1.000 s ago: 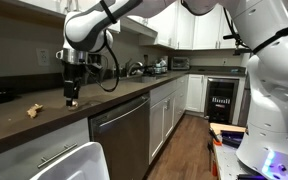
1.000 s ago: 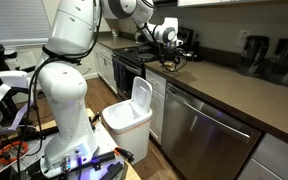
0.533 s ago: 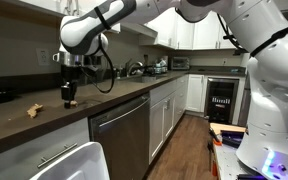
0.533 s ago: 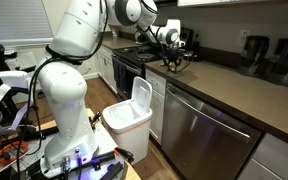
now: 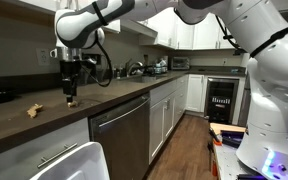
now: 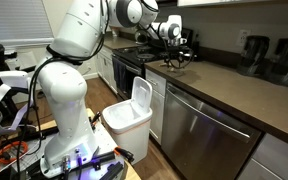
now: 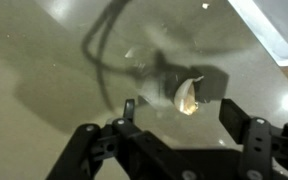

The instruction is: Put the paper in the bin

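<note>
The small crumpled tan paper (image 5: pixel 72 104) (image 7: pixel 187 97) is already in line with the gap between the open fingers, so the gripper should next go down a little onto the paper and close there.
A small crumpled tan paper (image 7: pixel 187 97) lies on the dark countertop (image 5: pixel 114 97), just beyond my open fingers in the wrist view. In an exterior view it is a small light speck (image 5: pixel 72 99) right below the gripper (image 5: pixel 70 88). The gripper (image 7: pixel 179 115) hangs a little above the counter, open and empty, fingers pointing down. A knobbly tan piece of ginger root lies further along the counter. The white bin (image 6: pixel 127 118) with its lid raised stands on the floor in front of the cabinets; its rim also shows in an exterior view (image 5: pixel 79 163).
A dishwasher front (image 5: pixel 119 135) sits under the counter next to the bin. A stove and pans (image 5: pixel 134 70) stand further along the counter. The robot's white base (image 6: pixel 69 110) stands close beside the bin. A cable's shadow crosses the counter in the wrist view.
The gripper has risen from the counter and shifted slightly sideways. The crumpled paper stays on the counter under it. The fingers stay open.
</note>
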